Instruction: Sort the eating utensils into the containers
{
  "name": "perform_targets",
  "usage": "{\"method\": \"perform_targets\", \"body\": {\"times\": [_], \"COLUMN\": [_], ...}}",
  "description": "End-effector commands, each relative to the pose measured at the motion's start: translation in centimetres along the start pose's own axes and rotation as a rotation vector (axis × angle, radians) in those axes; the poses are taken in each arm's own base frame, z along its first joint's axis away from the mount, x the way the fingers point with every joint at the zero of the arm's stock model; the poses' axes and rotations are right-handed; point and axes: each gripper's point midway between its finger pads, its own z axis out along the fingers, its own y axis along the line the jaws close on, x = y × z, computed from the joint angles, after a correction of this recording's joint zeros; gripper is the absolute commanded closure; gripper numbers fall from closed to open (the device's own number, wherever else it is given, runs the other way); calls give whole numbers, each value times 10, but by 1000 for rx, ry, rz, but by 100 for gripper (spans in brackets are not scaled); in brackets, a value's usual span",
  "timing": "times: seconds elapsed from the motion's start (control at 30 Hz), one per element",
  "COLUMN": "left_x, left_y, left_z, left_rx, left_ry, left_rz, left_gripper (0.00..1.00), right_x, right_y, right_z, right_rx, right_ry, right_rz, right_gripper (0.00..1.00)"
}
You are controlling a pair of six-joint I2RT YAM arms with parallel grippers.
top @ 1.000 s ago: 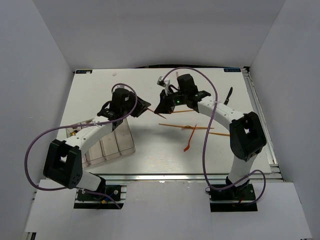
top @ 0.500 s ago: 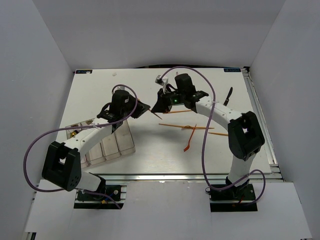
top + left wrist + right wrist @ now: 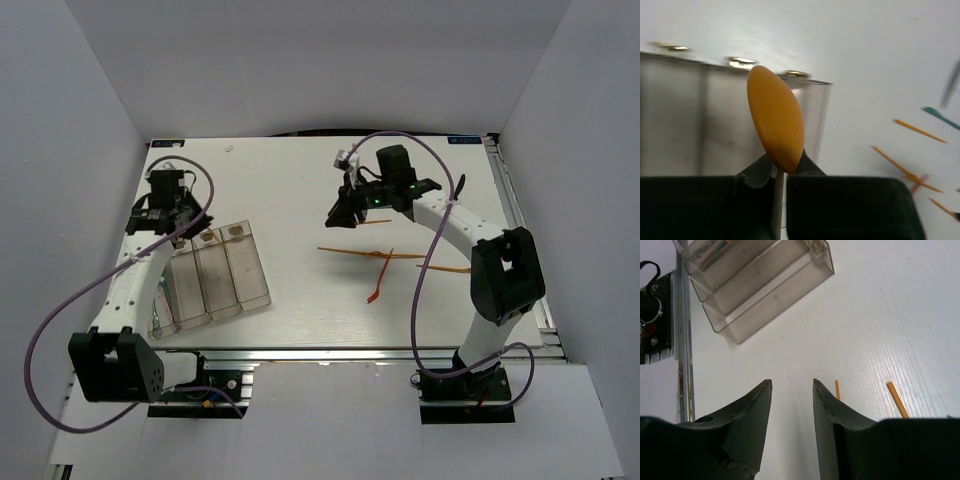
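Note:
I should first shift my left gripper toward the side, to get the spoon [image 3: 776, 117] down into the container nearest that side, where utensils already lie.
My left gripper [image 3: 168, 203] hangs over the far left end of the clear containers [image 3: 215, 275]. It is shut on an orange plastic spoon [image 3: 776, 117], whose bowl sticks out past the fingertips [image 3: 807, 162] above the containers [image 3: 700, 115]. My right gripper [image 3: 345, 212] hovers over the table's middle, open and empty [image 3: 791, 382]. Thin orange sticks [image 3: 375, 253] and an orange utensil [image 3: 380, 280] lie right of centre, and two of those sticks [image 3: 897, 400] show beside my right fingers. A teal piece [image 3: 940, 116] and a knife [image 3: 457, 190] lie behind the table's middle, by my right gripper.
The containers [image 3: 765, 285] stand at a slant near the left front, and the leftmost one holds some utensils [image 3: 705, 247]. A metal rail [image 3: 350, 352] runs along the near table edge. White walls close in the left, back and right sides.
Both grippers met at mid-table on the orange spoon. The left shut on it and swung left to the containers' far end; the right opened, let go and drew back right.

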Motion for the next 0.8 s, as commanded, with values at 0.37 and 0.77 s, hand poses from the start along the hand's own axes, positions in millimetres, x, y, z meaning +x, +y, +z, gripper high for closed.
{"method": "perform_targets", "body": {"times": [0.37,0.77], "left_x": [-29,8], "left_y": [191,231], "left_z": [-66,-25], "left_rx": [-735,-782], "left_ry": [-40,83], "left_rz": [443,556], "left_gripper": [100,75], "right_x": [15,22], "right_y": [-12,-14], "right_z": [-56,-72], "right_rx": [5,29], "right_ry": [-27,-41], "right_rz": [-61,-27], "right_gripper": [62,62]}}
